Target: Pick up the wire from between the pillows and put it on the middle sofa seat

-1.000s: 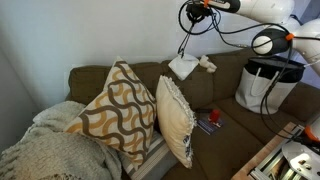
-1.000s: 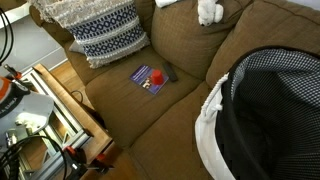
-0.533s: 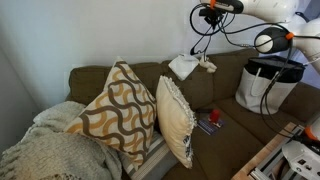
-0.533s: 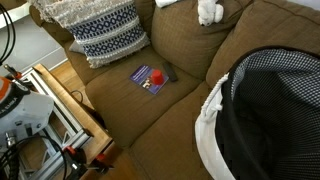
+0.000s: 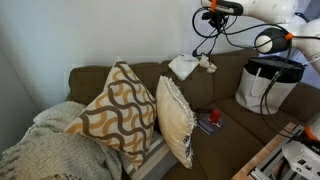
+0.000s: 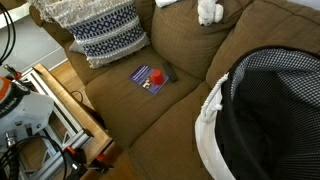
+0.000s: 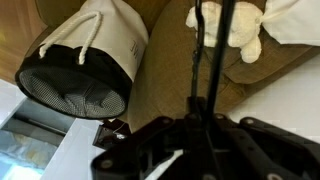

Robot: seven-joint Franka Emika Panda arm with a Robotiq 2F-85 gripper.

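Observation:
My gripper moves down toward the seat (image 6: 150, 110) with the blue book (image 6: 146, 84) next and releases the black wire there, since the wire still dangles high above the sofa back.
My gripper (image 5: 208, 13) is high above the back of the brown sofa (image 5: 225, 85), at the upper right of an exterior view. It is shut on a thin black wire (image 5: 206, 35) that dangles towards the sofa back. In the wrist view the wire (image 7: 221, 40) runs up as two dark strands from between my dark fingers (image 7: 200, 120). Two pillows stand at the sofa's left: a brown wavy-patterned one (image 5: 115, 108) and a cream one (image 5: 176, 120). The sofa seat (image 6: 150, 110) beside them shows in both exterior views. Neither gripper nor wire shows in the other exterior view.
A blue book with a red object (image 6: 150, 78) lies on the seat. A white plush toy (image 6: 208, 12) and a white cloth (image 5: 184, 67) sit on the sofa back. A black-and-white bag (image 6: 275, 110) fills the right end. A knitted blanket (image 5: 50, 145) lies left. A metal rack (image 6: 55, 115) stands in front.
My gripper has moved to the right above the sofa back, carrying the dangling wire with it. Nothing on the sofa has moved.

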